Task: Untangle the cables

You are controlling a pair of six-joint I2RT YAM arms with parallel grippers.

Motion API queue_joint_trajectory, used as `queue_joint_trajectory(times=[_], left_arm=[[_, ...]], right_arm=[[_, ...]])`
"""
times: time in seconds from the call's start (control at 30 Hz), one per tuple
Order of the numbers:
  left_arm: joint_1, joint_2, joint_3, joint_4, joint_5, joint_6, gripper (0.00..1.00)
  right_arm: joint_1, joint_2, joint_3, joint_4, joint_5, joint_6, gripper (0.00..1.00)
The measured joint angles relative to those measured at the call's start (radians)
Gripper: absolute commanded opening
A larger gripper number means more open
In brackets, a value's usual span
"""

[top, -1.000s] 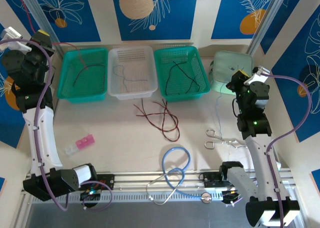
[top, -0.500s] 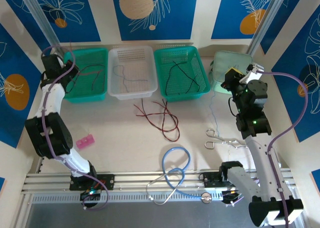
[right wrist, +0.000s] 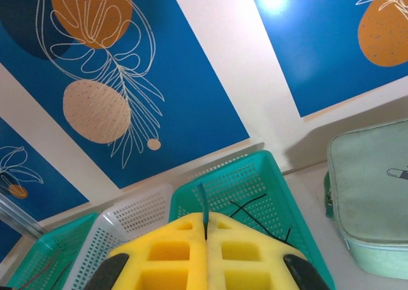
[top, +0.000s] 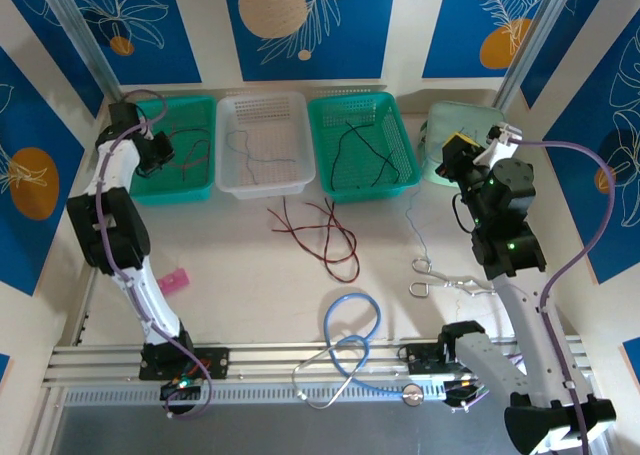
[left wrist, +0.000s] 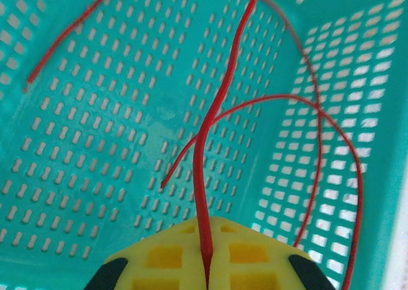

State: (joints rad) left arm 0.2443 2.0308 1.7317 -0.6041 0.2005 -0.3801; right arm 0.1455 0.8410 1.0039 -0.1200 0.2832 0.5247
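My left gripper lowers further toward the teal basket's perforated bottom next and releases the red cable there, because more red cable already loops across it.
My left gripper [top: 157,152] hangs inside the left teal basket [top: 135,190], shut on a red cable [left wrist: 220,105] that runs up from between its yellow pads [left wrist: 172,255]. More red cable [left wrist: 319,150] loops across the basket floor. My right gripper [top: 450,157] is raised at the right, shut on a thin blue cable [top: 418,230] that hangs down to the table. Its tip [right wrist: 202,204] pokes out above the pads. Dark red cables [top: 335,240] lie tangled mid-table. A black cable [top: 365,150] lies in the right teal basket [top: 400,185], and a grey one [top: 255,153] in the white basket [top: 265,187].
Metal scissors [top: 440,275] lie right of centre. A thick light-blue tube loop [top: 350,325] sits near the front rail. A pink item [top: 172,280] lies at the left, and a mint pouch [top: 462,125] at the back right. Blue patterned walls close the back and sides.
My left arm has swung from high at the far left down into the left teal basket, bringing the red cable. My right gripper has drifted slightly left with its thin cable.
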Motion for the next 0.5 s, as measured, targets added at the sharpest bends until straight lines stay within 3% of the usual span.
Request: queue_joint_trajectory(times=[0.3,0.4,0.47,0.5], left_arm=[[-0.021,0.189,0.126,-0.135,0.002,0.05,0.02],[-0.021,0.201,0.134,-0.16,0.008,0.05,0.16],[-0.021,0.203,0.157,-0.179,0.012,0.057,0.4],[-0.021,0.204,0.172,-0.183,0.014,0.057,0.45]], right_arm=[[0.089,0.001,0.06,-0.011,0.002,-0.03,0.0],[0.113,0.001,0.079,-0.017,0.005,-0.043,0.0],[0.127,0.001,0.09,-0.024,0.006,-0.05,0.0],[0.134,0.002,0.095,-0.026,0.008,-0.053,0.0]])
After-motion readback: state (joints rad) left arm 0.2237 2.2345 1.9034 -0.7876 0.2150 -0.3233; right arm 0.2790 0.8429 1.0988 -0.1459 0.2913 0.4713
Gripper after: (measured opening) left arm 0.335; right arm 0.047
